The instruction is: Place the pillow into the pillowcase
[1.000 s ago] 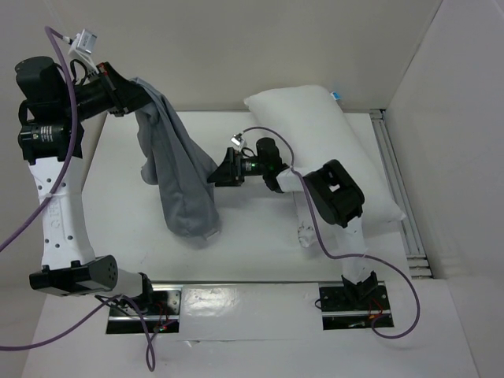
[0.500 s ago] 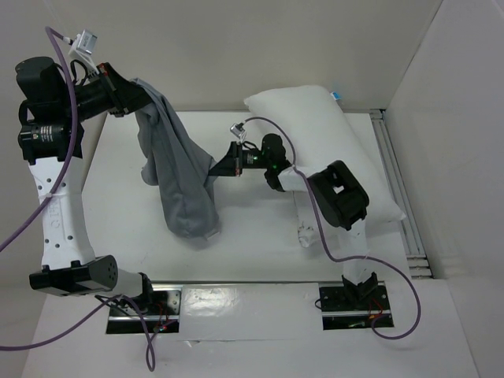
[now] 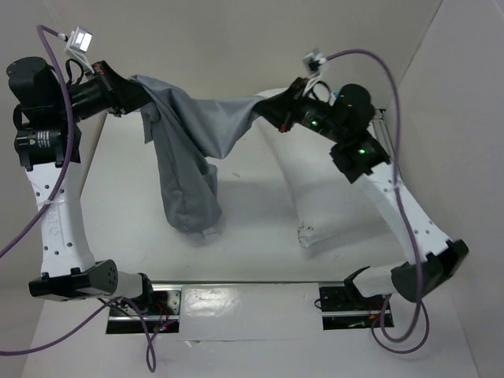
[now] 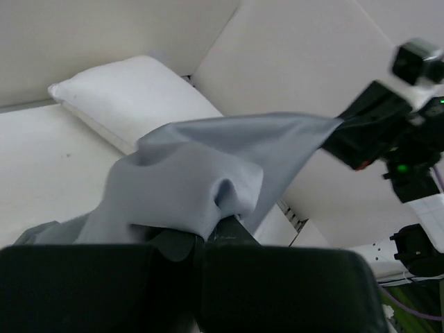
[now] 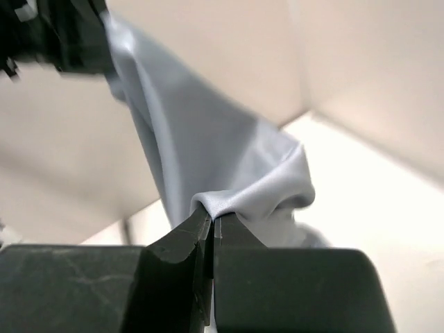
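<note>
The cloth hangs bunched up. My left gripper will move up to spread the pillowcase [image 3: 189, 150], then swing its corner down toward the far end of the tabletop and release it while still well above the table.
The blue-grey pillowcase [image 3: 189, 150] hangs in the air, stretched between both grippers, its lower end resting on the table. My left gripper [image 3: 132, 96] is shut on its upper left corner; in the left wrist view the cloth [image 4: 208, 180] bunches over the shut left gripper [image 4: 208, 239]. My right gripper [image 3: 272, 106] is shut on the other edge, and the right wrist view shows the right gripper [image 5: 210, 220] pinching a fold of the pillowcase [image 5: 229, 166]. The white pillow [image 3: 327, 197] lies on the table at the right, partly under the right arm; the pillow [image 4: 132, 97] also shows beyond the cloth.
White walls enclose the table [image 3: 118, 213] at the back and right. A metal rail [image 3: 382, 130] runs along the right edge. The arm bases [image 3: 350, 299] sit at the near edge.
My right gripper closed on the pillowcase's edge near the table's middle and lifted it up and to the back right, spreading the cloth between the two grippers. The left arm stayed put.
</note>
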`<state>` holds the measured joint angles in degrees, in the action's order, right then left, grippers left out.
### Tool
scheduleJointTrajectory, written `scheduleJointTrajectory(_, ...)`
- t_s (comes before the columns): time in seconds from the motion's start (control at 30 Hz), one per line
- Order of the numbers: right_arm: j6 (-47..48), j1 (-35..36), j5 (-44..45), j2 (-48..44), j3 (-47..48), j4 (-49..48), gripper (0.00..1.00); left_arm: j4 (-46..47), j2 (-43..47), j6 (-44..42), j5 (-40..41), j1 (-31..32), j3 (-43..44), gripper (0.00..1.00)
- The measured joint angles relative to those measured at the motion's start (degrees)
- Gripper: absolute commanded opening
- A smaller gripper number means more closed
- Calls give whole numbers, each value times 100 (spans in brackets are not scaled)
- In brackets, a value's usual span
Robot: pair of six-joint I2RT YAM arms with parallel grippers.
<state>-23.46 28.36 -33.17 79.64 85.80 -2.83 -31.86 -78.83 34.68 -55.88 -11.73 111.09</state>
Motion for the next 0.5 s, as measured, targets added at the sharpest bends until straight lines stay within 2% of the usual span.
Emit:
scheduleJointTrajectory(0.17, 837, -20, 835, -721, 1145, 994, 0, 116, 361, 160, 76, -7, 81, 0)
scheduleJointTrajectory(0.33, 1338, -22, 1386, -772, 2273, 1631, 0, 374, 901, 234, 409, -20, 221, 0)
scheduleJointTrajectory(0.5, 1606, -50, 1897, -695, 3064, 1926, 0, 527, 1102, 343, 680, -44, 970, 0)
